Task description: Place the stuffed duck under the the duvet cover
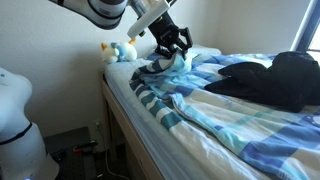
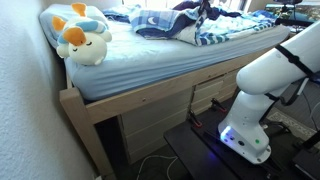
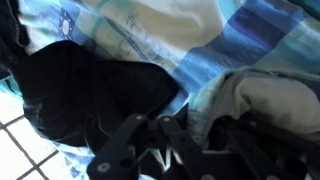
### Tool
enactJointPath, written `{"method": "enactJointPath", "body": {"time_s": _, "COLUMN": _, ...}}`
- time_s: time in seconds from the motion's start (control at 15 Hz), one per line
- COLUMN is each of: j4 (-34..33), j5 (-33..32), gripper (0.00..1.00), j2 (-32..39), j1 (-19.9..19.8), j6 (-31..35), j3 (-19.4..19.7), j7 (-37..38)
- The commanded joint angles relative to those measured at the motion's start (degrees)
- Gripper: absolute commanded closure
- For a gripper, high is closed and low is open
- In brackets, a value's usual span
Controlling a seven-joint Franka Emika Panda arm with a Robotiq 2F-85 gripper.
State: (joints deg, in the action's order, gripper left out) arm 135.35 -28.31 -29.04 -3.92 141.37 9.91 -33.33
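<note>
My gripper should next pull the edge of the duvet cover away from the duck toward the black bundle [image 1: 268, 83] [image 3: 88, 92] and fold it open, because the duck is outside.
The stuffed duck [image 1: 115, 52] lies at the head of the bed by the wall, cream with orange parts; it also shows large in an exterior view [image 2: 80, 38]. It rests uncovered on the light blue sheet. The striped blue and white duvet cover [image 1: 235, 115] is bunched further down the bed [image 2: 168, 24]. My gripper [image 1: 172, 44] is at the duvet's near edge, a short way from the duck. In the wrist view the gripper [image 3: 195, 135] is shut on a fold of the duvet cover [image 3: 215, 40], which is raised a little.
A black bundle [image 1: 275, 80] lies on the duvet [image 3: 90, 95]. The wooden bed frame [image 2: 120, 98] has drawers below. The robot's white base [image 2: 262, 95] stands beside the bed. A wall runs along the head of the bed.
</note>
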Motion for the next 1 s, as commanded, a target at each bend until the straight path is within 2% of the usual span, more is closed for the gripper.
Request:
{"method": "enactJointPath", "body": {"time_s": 0.0, "j4": -5.3, "j5": 1.7, "gripper": 0.97, "j2": 3.9, "j1": -1.6, "j6": -0.4, "j3": 2.0, "j7": -0.5}}
{"method": "enactJointPath", "body": {"time_s": 0.33, "j4": -8.5, "j5": 1.1, "gripper": 0.97, "j2": 7.2, "j1": -5.6, "j6": 0.5, "j3": 4.7, "j7": 1.8}}
{"method": "enactJointPath", "body": {"time_s": 0.67, "j4": -8.5, "j5": 1.0, "gripper": 0.97, "j2": 9.2, "j1": -9.1, "j6": 0.9, "j3": 7.5, "j7": 3.0}}
{"method": "enactJointPath", "body": {"time_s": 0.93, "j4": -8.0, "j5": 1.3, "gripper": 0.97, "j2": 10.9, "j1": -10.3, "j6": 0.5, "j3": 8.4, "j7": 3.8}}
